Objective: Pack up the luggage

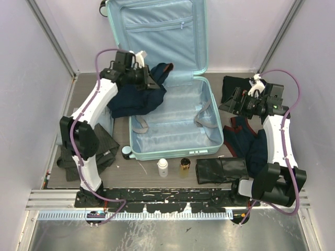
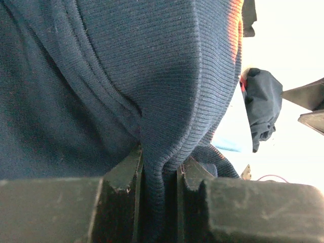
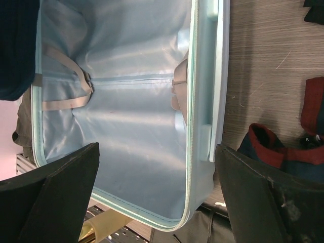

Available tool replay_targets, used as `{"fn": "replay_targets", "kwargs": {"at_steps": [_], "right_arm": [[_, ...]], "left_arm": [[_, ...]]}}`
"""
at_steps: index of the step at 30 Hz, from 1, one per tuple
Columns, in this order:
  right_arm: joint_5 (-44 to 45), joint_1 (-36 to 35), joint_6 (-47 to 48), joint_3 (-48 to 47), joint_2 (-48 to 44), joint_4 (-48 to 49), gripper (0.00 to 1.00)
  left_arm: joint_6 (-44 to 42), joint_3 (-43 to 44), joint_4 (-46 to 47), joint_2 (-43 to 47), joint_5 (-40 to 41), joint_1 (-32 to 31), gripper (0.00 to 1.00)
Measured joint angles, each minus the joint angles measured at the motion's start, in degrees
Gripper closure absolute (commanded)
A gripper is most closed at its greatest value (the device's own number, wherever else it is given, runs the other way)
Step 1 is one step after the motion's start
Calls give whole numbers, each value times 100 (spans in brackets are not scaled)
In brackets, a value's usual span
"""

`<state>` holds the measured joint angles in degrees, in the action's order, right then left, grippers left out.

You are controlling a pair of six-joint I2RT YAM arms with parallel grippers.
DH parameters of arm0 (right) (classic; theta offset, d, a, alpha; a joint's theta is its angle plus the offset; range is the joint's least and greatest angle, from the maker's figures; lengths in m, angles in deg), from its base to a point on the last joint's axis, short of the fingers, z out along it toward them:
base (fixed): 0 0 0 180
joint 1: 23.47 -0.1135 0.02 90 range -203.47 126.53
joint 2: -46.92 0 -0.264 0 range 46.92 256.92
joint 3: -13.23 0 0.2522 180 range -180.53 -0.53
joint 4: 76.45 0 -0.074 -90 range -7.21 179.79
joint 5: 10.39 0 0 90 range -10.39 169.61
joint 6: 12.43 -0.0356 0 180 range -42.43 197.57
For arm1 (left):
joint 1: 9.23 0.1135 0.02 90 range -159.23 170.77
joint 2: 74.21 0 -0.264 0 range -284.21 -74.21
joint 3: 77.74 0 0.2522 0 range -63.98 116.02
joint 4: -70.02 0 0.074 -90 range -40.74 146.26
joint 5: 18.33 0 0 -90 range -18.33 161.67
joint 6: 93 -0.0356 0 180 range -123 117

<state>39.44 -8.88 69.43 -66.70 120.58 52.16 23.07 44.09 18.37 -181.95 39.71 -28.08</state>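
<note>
The navy knit garment (image 1: 137, 94) in my left gripper shifts to the right in the top view next, then goes down into the suitcase.
The luggage (image 1: 172, 123), a pale mint-blue suitcase, lies open in the middle of the table with its lid upright at the back; its light blue lining and grey straps also show in the right wrist view (image 3: 131, 101). My left gripper (image 1: 148, 77) is shut on a navy knit garment (image 1: 137, 94) and holds it over the suitcase's left rim; the knit fills the left wrist view (image 2: 126, 76), pinched between the fingers (image 2: 124, 174). My right gripper (image 1: 236, 102) is open and empty, just right of the suitcase's right wall.
A white bottle (image 1: 163, 167), an amber jar (image 1: 185, 166) and a black pouch (image 1: 222, 170) lie in front of the suitcase. Dark clothes (image 1: 238, 86) and a navy and red garment (image 1: 251, 141) lie at the right. A dark grey garment (image 1: 99, 144) lies at the left.
</note>
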Motion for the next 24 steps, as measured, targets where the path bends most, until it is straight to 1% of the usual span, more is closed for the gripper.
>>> {"fn": "replay_targets", "kwargs": {"at_steps": [7,12,19,24], "right_arm": [[50,0,70,0,-4,-22,0],[142,-2,210,0,-50,-105,0],[321,0,463,0,-223,-284,0],[461,0,634,0,-356,-490,0]], "left_arm": [[431,-7,352,-649,599,-474,100],[778,-9,647,-1060,887,-748,100],[1399,-9,1244,-1670,992,-1104,100],[1692,-11,1624,-2094,986,-1259,100]]}}
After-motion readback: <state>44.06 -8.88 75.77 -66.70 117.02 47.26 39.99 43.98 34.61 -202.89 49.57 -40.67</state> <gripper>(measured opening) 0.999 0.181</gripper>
